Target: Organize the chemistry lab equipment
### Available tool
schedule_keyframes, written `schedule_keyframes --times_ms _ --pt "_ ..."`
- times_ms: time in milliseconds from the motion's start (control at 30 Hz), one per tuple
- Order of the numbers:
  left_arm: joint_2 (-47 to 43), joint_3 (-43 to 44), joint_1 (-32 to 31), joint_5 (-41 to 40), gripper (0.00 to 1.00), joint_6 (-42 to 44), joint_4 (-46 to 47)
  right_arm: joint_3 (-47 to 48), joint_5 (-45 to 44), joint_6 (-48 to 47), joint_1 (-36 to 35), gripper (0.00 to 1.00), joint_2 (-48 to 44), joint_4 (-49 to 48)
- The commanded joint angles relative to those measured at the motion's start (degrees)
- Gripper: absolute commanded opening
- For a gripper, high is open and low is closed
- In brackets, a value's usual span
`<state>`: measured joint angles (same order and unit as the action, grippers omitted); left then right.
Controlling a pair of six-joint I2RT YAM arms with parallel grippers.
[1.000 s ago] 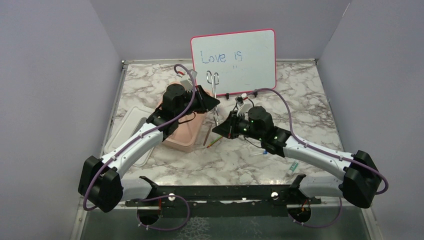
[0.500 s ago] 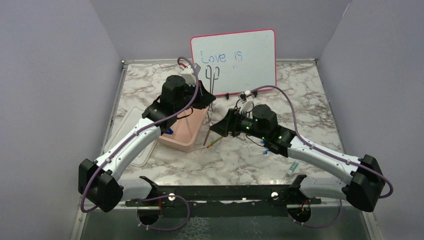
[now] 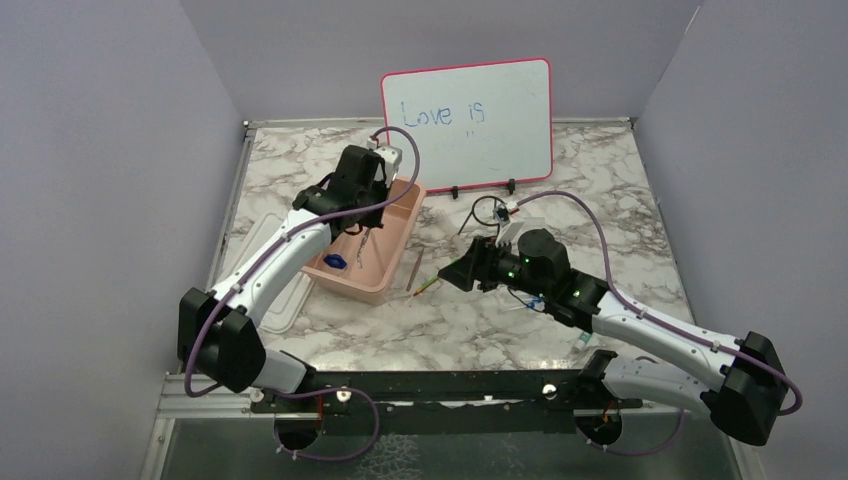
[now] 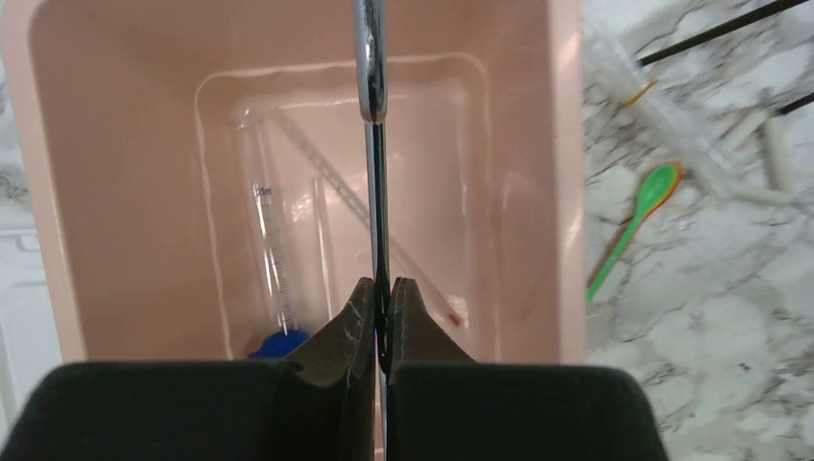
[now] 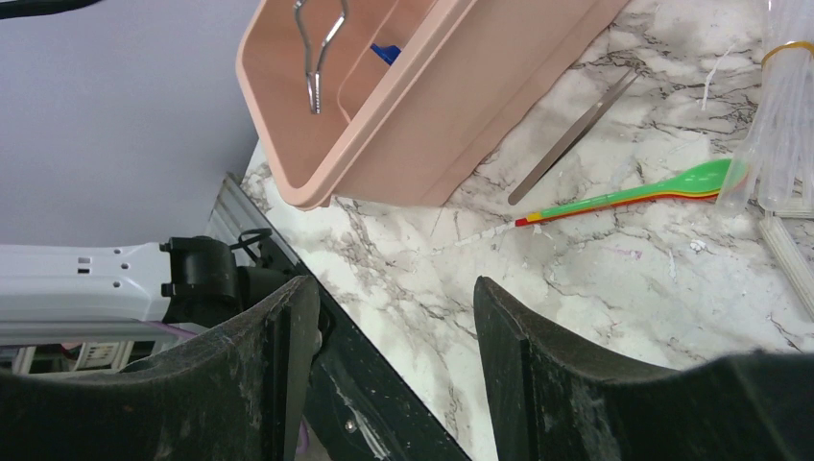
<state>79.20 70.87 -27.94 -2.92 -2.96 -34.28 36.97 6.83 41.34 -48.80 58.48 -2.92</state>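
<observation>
My left gripper lowers the tongs [image 4: 371,58] deeper into the pink tub [image 4: 115,192] next, since they still hang above the tub's bottom beside the measuring cylinder with the blue foot.
My left gripper [image 4: 382,296] is shut on the thin metal tongs [image 4: 371,58], which hang down inside the pink tub [image 4: 115,192]. A clear measuring cylinder with a blue foot [image 4: 271,250] lies on the tub's floor. The right wrist view shows the tongs [image 5: 317,48] dangling in the tub [image 5: 432,106]. My right gripper [image 5: 394,312] is open and holds nothing, low over the marble to the right of the tub. The green-handled tool [image 5: 634,197] and a slim metal strip [image 5: 576,134] lie on the table between my right gripper and the tub. The black wire tripod stand [image 3: 490,212] sits behind my right gripper.
The pink-framed whiteboard [image 3: 470,120] stands at the back. A white lid [image 3: 262,270] lies left of the tub. Clear tubes [image 5: 782,106] and white sticks lie by the right arm, and small blue-capped tubes [image 3: 525,300] lie partly under it.
My right gripper has opened, let go of the tongs and drawn back to the right. My left gripper has carried the tongs left from the whiteboard and down into the tub.
</observation>
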Motion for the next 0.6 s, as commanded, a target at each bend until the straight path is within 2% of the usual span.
schedule_keyframes --times_ms 0,333,567 --pt "3.0 1.4 2.4 1.2 0.00 6.8 -3.7 -0.5 -0.6 -0.5 -0.3 0.64 -0.7 -0.1" --pt "6.9 -3.5 2.6 11.1 0.00 6.8 -0.5 -0.3 -1.4 -1.9 -0.2 0.64 -0.2 0.7" --pt "12.5 -4.7 2.6 14.5 0.00 2.0 3.8 -1.0 -2.8 -1.7 -0.2 0.64 -0.6 1.4"
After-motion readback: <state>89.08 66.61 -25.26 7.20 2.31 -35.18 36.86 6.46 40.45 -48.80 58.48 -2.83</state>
